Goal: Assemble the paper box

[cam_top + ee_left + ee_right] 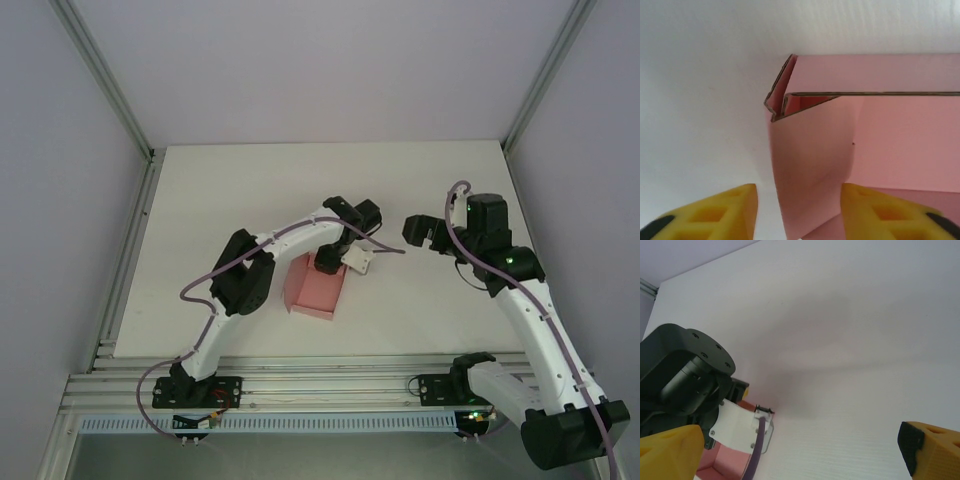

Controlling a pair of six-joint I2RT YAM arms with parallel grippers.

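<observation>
I will next move my right gripper over bare tabletop and down onto the box's short far side, which stands below it, by my left gripper.
The pink paper box lies near the table's middle, partly folded, with raised walls. My left gripper is at its far end. In the left wrist view an upright wall of the paper box stands between the yellow fingertips of the left gripper. The jaws are apart, with a gap of table showing beside the left finger. A folded corner with a double edge sits at the upper left. My right gripper hovers open to the right of the box, holding nothing. Its camera sees the right gripper above bare table and a corner of the paper box.
The white table has free room to the left, behind and to the right of the box. Aluminium rails run along the near edge, and frame posts stand at the back corners. The left arm's black wrist and purple cable sit close to my right gripper.
</observation>
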